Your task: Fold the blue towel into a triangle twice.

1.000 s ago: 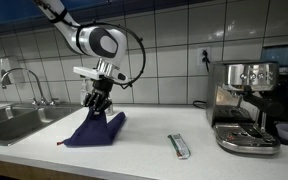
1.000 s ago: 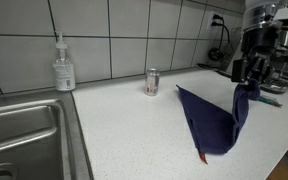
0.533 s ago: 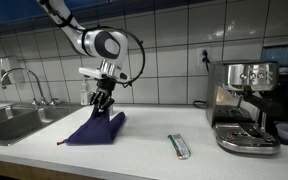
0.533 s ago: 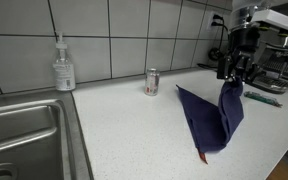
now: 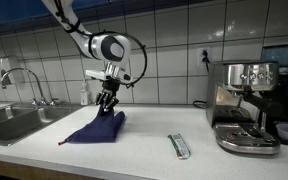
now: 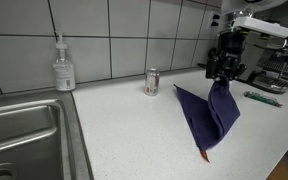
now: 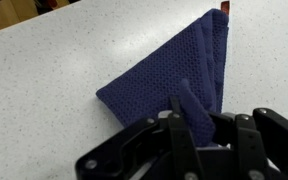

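The robot will next move its gripper toward the can and release the towel's upper corner over the towel's flat part (image 6: pixel 192 101), as that part lies beside the gripper on the can's side.
The blue towel (image 5: pixel 96 128) lies on the white counter as a dark navy cloth folded into a triangle shape, with one corner lifted. It also shows in an exterior view (image 6: pixel 206 118) and in the wrist view (image 7: pixel 174 80). My gripper (image 5: pixel 108 100) is shut on the lifted corner of the towel and holds it just above the counter; it shows in an exterior view (image 6: pixel 220 78) and in the wrist view (image 7: pixel 194 125). A small red tag sits at the towel's far tip (image 7: pixel 225 10).
A sink (image 5: pixel 9 122) with a faucet is at one end. A soap bottle (image 6: pixel 63 68) and a small can (image 6: pixel 152 82) stand by the tiled wall. A silver-green packet (image 5: pixel 179 146) lies on the counter near an espresso machine (image 5: pixel 244 105).
My gripper has carried the held towel corner across the cloth toward the wall and lower, so the raised flap now lies further over the rest of the towel.
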